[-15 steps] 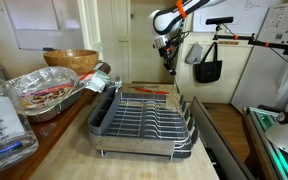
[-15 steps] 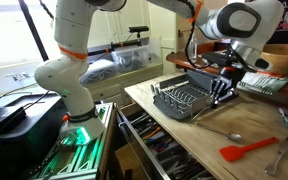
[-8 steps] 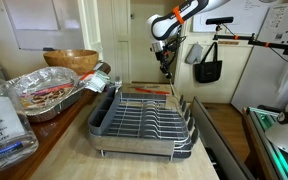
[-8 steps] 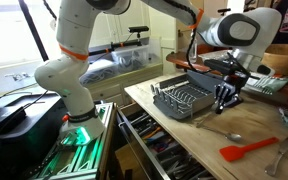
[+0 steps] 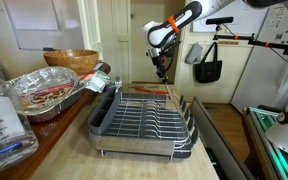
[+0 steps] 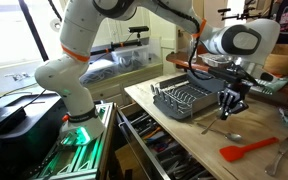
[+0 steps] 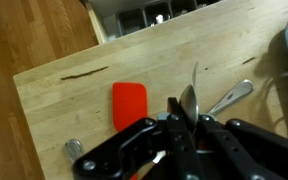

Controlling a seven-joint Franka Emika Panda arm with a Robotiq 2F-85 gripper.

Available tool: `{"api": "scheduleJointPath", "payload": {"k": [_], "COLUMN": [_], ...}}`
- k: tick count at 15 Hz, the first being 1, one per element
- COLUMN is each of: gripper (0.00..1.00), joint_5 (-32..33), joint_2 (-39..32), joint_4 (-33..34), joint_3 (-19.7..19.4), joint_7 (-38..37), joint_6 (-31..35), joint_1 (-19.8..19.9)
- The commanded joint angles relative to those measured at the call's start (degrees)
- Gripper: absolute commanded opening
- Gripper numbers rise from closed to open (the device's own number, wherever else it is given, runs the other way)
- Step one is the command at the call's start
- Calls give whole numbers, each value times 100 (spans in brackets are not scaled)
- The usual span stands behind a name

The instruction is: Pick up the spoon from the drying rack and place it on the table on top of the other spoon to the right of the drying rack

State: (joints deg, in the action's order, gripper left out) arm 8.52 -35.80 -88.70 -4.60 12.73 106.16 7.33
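The silvery spoon's bowl end needs to go down toward the other spoon's handle [image 6: 215, 131] [image 7: 225, 101] next, and my gripper needs to release it there. My fingers are still above the table.
In the wrist view my gripper [image 7: 181, 128] is shut on the spoon [image 7: 189, 100], whose silvery bowl sticks out between the fingers. Just beyond it the other spoon [image 7: 231, 97] lies on the pale wooden table [image 7: 64, 110]. In an exterior view the gripper [image 6: 227, 104] hangs low over the table beside the drying rack [image 6: 187, 100], above the other spoon [image 6: 224, 132]. In the exterior view from the opposite end, the gripper [image 5: 162, 68] is past the far end of the drying rack [image 5: 144, 120].
A red-orange spatula [image 7: 130, 103] lies on the table close to the other spoon and shows in an exterior view [image 6: 249, 150]. A further metal utensil [image 6: 281, 152] lies beyond it. A wooden bowl [image 5: 71, 60] and a foil tray [image 5: 44, 92] stand beside the rack.
My gripper has come down lower over the table beside the drying rack and shifted a little sideways, carrying the spoon.
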Motion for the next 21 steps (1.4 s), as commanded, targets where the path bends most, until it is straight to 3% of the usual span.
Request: {"api": "scheduleJointPath", "payload": {"k": [1,21], "gripper": [2,2], "joint_5": [198,289], "joint_2": [-394,-1347], "joint_4": [397,1523], "joint_3": [-2,5], "joint_7": [44,-60], "joint_6": [67,180], "joint_1": [-25,-111]}}
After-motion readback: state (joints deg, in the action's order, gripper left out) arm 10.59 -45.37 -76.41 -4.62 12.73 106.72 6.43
